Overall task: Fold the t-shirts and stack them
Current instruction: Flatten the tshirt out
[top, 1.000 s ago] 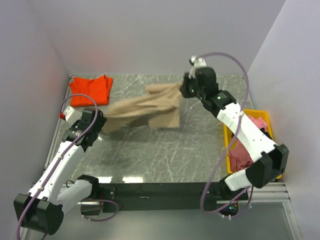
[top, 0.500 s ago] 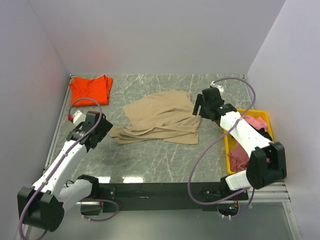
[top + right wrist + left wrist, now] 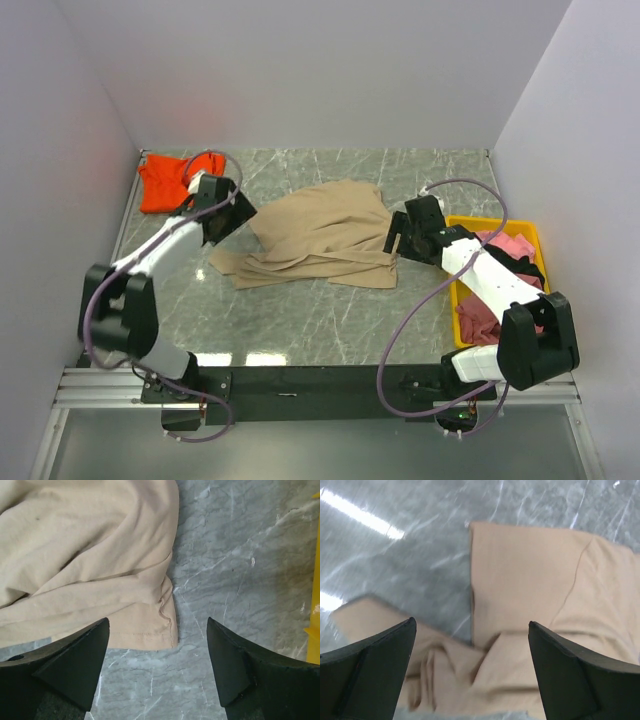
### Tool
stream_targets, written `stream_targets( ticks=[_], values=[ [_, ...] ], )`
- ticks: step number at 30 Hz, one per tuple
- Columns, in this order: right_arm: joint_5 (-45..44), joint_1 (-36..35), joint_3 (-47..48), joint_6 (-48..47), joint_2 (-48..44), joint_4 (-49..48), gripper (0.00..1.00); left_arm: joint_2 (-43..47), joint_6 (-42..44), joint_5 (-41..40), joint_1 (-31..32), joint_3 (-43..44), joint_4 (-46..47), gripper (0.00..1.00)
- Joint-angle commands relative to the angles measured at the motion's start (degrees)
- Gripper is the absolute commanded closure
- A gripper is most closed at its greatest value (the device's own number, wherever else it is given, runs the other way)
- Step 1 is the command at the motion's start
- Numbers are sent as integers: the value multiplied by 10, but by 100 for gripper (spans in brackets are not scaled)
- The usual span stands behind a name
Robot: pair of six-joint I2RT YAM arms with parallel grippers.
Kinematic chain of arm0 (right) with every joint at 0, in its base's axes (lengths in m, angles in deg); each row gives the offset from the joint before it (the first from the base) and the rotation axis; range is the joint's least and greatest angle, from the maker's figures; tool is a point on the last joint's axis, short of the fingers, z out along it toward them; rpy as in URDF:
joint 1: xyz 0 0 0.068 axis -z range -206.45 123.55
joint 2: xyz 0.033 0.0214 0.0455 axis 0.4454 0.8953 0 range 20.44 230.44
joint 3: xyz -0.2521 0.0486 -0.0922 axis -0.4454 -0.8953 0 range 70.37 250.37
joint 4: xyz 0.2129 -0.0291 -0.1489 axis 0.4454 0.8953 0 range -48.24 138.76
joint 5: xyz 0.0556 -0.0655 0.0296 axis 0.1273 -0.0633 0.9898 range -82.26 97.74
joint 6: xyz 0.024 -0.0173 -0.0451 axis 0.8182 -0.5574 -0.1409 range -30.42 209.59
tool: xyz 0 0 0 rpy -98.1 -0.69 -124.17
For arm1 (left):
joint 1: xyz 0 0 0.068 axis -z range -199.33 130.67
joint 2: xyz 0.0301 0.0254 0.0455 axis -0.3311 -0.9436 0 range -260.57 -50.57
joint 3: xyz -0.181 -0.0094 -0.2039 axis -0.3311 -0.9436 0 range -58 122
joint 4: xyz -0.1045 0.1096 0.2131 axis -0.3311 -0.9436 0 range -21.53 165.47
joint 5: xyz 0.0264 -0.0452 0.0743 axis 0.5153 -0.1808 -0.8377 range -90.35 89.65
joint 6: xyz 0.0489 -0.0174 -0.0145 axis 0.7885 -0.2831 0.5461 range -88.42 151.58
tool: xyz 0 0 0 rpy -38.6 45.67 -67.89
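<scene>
The tan t-shirt's far corner nearest the orange-red t-shirt is beyond the open fingers, so my left gripper should move outward and down to close on it.
A large tan t-shirt lies loosely folded and rumpled in the middle of the table. My left gripper hovers open over its left edge; in the left wrist view the cloth lies below the wide-apart fingers, which hold nothing. My right gripper stands open at the shirt's right edge. The right wrist view shows the hemmed corner between and below the empty fingers. An orange-red t-shirt lies folded at the back left corner.
A yellow tray at the right edge holds pink and dark red cloth; its rim shows in the right wrist view. Walls close off the table at the left, back and right.
The right gripper opened and let go of the tan shirt, which dropped flat on the table. The right arm drew back and down. The left arm swung to the back, to the shirt's left edge.
</scene>
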Motion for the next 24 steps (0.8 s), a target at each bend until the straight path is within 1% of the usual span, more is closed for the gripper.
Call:
stream_targets(
  ticks=[1,2,4,5,6,9,10,14,18,20,24],
  values=[
    [-3,-2,0,-4,-11,7,16,-69,41,0,-9,71,15,2],
    [-12,-2,0,-3,-12,14,16,-99,50,7,-11,81,19,3],
    [-18,-3,0,-3,-13,28,16,-125,64,19,-14,107,36,10],
    [-6,-2,-2,-2,-18,31,16,-150,71,19,-15,118,36,14],
    [2,-2,-11,0,-21,29,16,-164,81,23,-18,130,37,15],
    [29,-2,-25,5,-33,29,16,-219,98,21,-24,202,0,22],
    [28,-2,-27,9,-36,32,16,-229,100,19,-25,209,-6,23],
    [40,-2,-36,14,-42,35,17,-267,106,28,-26,208,9,26],
    [53,-2,-44,15,-44,37,17,-296,104,14,-28,225,-6,33],
    [48,-2,-45,15,-43,40,17,-301,109,27,-28,223,3,35],
    [42,-2,-51,21,-37,36,17,-311,109,78,-27,211,24,46]
  ],
)
